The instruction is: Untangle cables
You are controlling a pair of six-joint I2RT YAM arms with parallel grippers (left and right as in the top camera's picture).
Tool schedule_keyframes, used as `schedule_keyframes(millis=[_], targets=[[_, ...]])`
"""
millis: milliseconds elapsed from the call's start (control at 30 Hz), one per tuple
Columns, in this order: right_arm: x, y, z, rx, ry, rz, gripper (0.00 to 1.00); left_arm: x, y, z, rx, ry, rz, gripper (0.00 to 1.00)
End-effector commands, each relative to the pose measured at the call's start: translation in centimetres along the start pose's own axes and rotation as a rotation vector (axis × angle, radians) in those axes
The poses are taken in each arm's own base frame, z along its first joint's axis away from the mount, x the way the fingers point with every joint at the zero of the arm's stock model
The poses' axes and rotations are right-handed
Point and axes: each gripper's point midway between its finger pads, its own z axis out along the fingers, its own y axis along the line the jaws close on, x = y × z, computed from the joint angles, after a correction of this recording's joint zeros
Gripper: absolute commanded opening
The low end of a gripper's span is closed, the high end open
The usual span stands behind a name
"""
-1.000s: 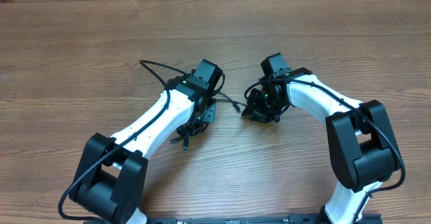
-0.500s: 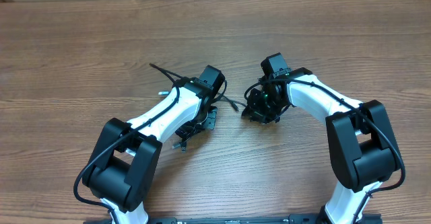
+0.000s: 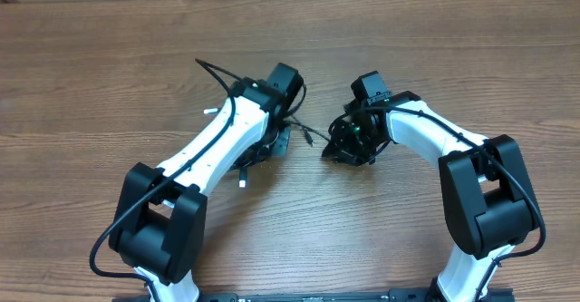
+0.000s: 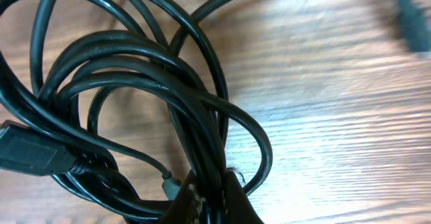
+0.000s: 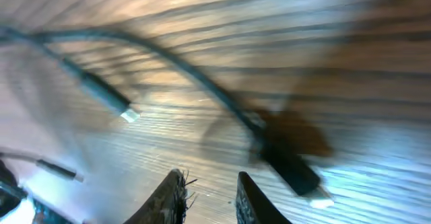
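The strands are wound together. I need to lift my left gripper and tilt it, shake the strands, and let them go over the bare wood between my grippers.
The cables (image 4: pixel 135 56) are thin black cords wound into a loose coil that fills the left wrist view, with a flat plug (image 4: pixel 27 153) at the left. My left gripper (image 4: pixel 210 178) is shut on several strands of that coil. From overhead, the left gripper (image 3: pixel 276 143) sits over the bunch (image 3: pixel 254 157), and one loose plug end (image 3: pixel 311 135) reaches toward the right gripper (image 3: pixel 349 152). In the right wrist view my right gripper (image 5: pixel 209 177) is open over bare wood, with a blurred black silver-tipped plug (image 5: pixel 289 170) just to its right.
The wooden table (image 3: pixel 91 84) stretches around both arms. A thicker black wire (image 3: pixel 213 71) arches from the left arm near its wrist. A small white-tipped plug (image 3: pixel 243 180) lies below the bunch, beside the left arm.
My left gripper has closed on the coil. The left arm has swung toward the far side of the table, and the bunch has moved with it. The right arm stays put.
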Motion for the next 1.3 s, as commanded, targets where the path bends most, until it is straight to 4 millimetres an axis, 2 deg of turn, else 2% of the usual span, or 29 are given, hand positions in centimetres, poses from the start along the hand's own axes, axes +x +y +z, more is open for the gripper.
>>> schedule_keyframes(millis=[0, 100, 300, 500, 633, 800, 933, 1100, 1267], targets=[[1.2, 3.2, -0.3, -0.168, 0.07, -0.162, 0.24, -1.5, -2.9, -1.7, 0.241, -0.009, 0.059, 0.04], [1.7, 4.4, -0.7, -0.248, 0.1, -0.202, 0.25, -2.3, -3.8, -3.0, 0.434, -0.007, 0.041, 0.04], [2.5, 6.3, -1.4, -0.361, 0.14, -0.223, 0.3, -3.8, -3.1, -6.4, 0.834, -0.025, -0.026, 0.04], [3.6, 9.0, -2.9, -0.544, 0.189, -0.307, 0.38, -4.9, -1.2, -9.2, 1.062, -0.123, 0.001, 0.04], [3.8, 10.1, -3.7, -0.617, 0.214, -0.299, 0.36, -5.3, -0.9, -10.9, 1.183, -0.163, 0.005, 0.04], [3.3, 10.7, -3.9, -0.627, 0.23, -0.207, 0.3, -5.7, -0.8, -12.0, 1.263, -0.109, -0.114, 0.04], [3.3, 10.9, -3.9, -0.628, 0.23, -0.2, 0.3, -6.1, -0.7, -11.9, 1.257, -0.069, -0.185, 0.04], [3.6, 11.1, -3.7, -0.627, 0.231, -0.223, 0.29, -6.1, 0.0, -10.2, 1.16, -0.007, -0.297, 0.04], [3.4, 10.5, -3.2, -0.588, 0.208, -0.234, 0.29, -5.0, 2.4, -6.1, 0.881, 0.108, -0.524, 0.06]])
